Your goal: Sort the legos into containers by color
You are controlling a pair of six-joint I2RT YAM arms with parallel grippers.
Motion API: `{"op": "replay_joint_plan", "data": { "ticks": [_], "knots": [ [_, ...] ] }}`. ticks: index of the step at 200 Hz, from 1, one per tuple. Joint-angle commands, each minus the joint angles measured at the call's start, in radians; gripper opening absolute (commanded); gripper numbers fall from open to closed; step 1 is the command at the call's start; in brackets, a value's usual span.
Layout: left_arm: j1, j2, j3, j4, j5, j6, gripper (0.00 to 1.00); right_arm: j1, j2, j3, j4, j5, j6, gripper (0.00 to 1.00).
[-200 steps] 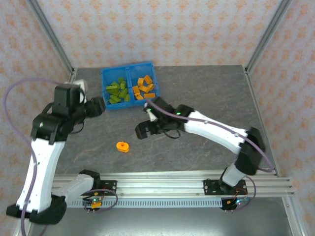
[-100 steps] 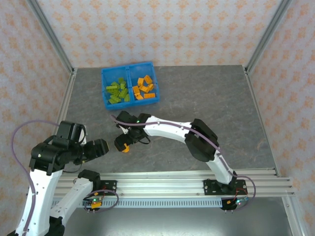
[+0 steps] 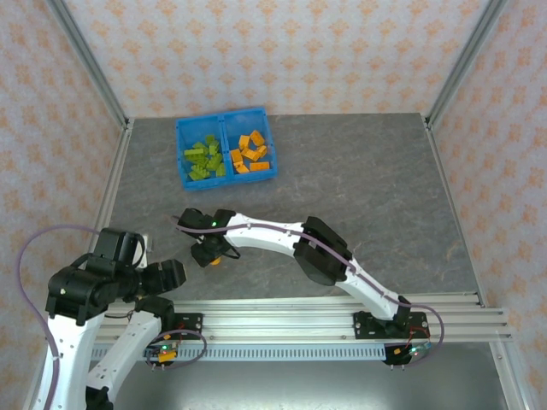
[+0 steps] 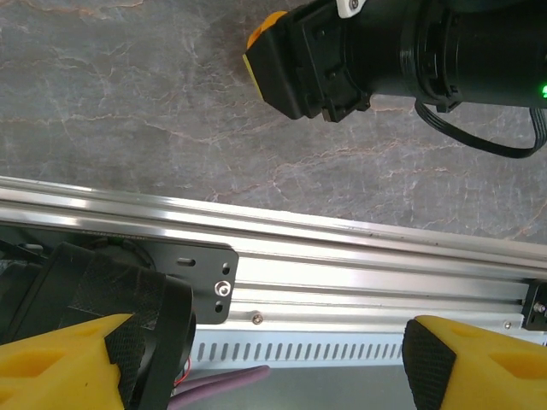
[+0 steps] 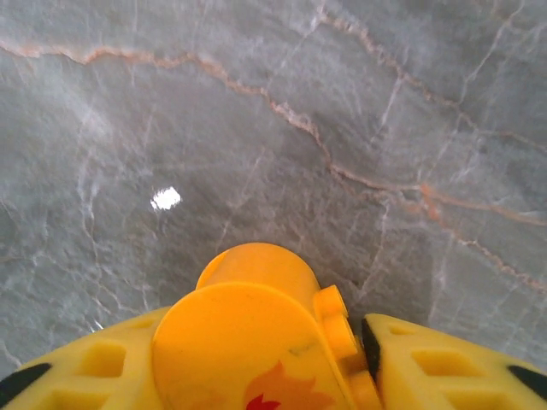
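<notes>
I will next raise my right gripper and move it outward over the blue container's orange-filled section [image 3: 249, 149] to release the round orange lego [image 3: 216, 260], because legos of that color are already there.
The round orange lego [image 5: 256, 325] sits between my right gripper's [image 5: 265, 380] yellow fingers, which are shut on it, low over the table. From above, my right gripper [image 3: 208, 253] is at the table's front left, with a sliver of the orange lego [image 3: 216, 260] showing under it. In the left wrist view that lego [image 4: 272, 19] peeks out behind the right gripper's head. The blue container [image 3: 226, 122] stands at the back left, with green legos [image 3: 203, 160] in its left compartment and orange legos [image 3: 249, 152] in its right. My left gripper [image 4: 269, 363] hangs open over the front rail, holding nothing.
An aluminium rail [image 3: 282, 312] runs along the table's near edge, with both arm bases on it. Metal frame posts [image 3: 90, 64] and patterned walls enclose the table. The right arm [image 3: 282, 235] stretches across the front middle.
My right arm swung from beside the container down to the round orange lego and shut on it. My left arm drew back to the near-left corner and its jaws widened.
</notes>
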Motion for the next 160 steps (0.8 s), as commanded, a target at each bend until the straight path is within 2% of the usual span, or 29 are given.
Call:
{"op": "replay_joint_plan", "data": {
  "ticks": [1, 20, 54, 70, 112, 138, 160],
  "knots": [
    [-0.005, -0.024, 0.01, -0.068, 0.03, 0.053, 0.82, 0.004, 0.038, 0.027, -0.066, 0.066, 0.022, 0.37],
    [-0.005, -0.049, 0.023, -0.002, 0.091, 0.1, 0.82, 0.005, 0.006, 0.039, -0.08, 0.061, 0.046, 0.29],
    [-0.004, -0.109, -0.001, 0.247, 0.255, 0.094, 0.82, -0.014, -0.159, -0.011, -0.023, 0.106, 0.113, 0.24],
    [-0.004, -0.125, -0.021, 0.389, 0.295, 0.058, 0.82, -0.049, -0.248, -0.051, 0.023, 0.126, 0.154, 0.24],
    [-0.005, -0.091, -0.032, 0.572, 0.271, 0.037, 0.82, -0.168, -0.33, 0.013, 0.042, 0.253, 0.143, 0.23],
    [-0.005, -0.059, -0.023, 0.685, 0.261, 0.065, 0.84, -0.27, -0.279, 0.13, 0.037, 0.298, 0.138, 0.23],
    [-0.005, -0.027, -0.02, 0.75, 0.203, 0.103, 0.86, -0.359, -0.177, 0.272, 0.024, 0.277, 0.135, 0.23]
  ]
}}
